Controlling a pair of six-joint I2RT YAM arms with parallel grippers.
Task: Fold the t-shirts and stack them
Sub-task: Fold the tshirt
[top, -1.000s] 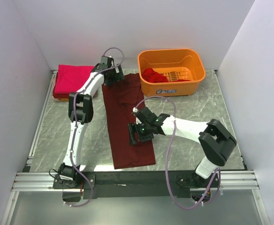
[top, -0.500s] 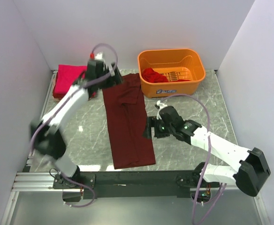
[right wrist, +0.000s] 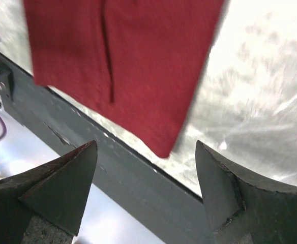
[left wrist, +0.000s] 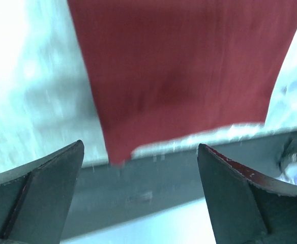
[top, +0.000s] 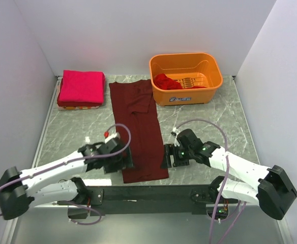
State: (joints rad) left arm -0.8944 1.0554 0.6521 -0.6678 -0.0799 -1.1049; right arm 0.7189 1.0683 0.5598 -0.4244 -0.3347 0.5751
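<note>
My left gripper's open fingers hover above the corner of the t-shirt's hem opposite my right gripper, so they will next lower, draw back toward the bar and close on it.
A dark maroon t-shirt [top: 138, 132] lies folded into a long strip down the middle of the table, its hem towards the arms. My left gripper [top: 125, 161] hovers open at the hem's left corner; in the left wrist view that hem [left wrist: 184, 66] lies just beyond the left gripper [left wrist: 141, 147], with nothing between the fingers. Beside the hem's right corner my right gripper [top: 168, 156] is open and empty too; the right wrist view shows the corner [right wrist: 161, 145] at the right gripper [right wrist: 146, 145]. A folded pink-red t-shirt [top: 81, 87] lies at the back left. A brighter red t-shirt [top: 166, 81] sits crumpled in the basket.
The orange plastic basket [top: 204, 63] stands at the back right, touching the maroon shirt's far end. A dark metal rail [top: 148, 192] runs along the table's near edge, just below the hem. White walls close in the left, back and right sides.
My left arm swung from the shirt's far collar end down to its near left corner. My right gripper slid off the shirt to its near right corner. The shirt stayed flat.
</note>
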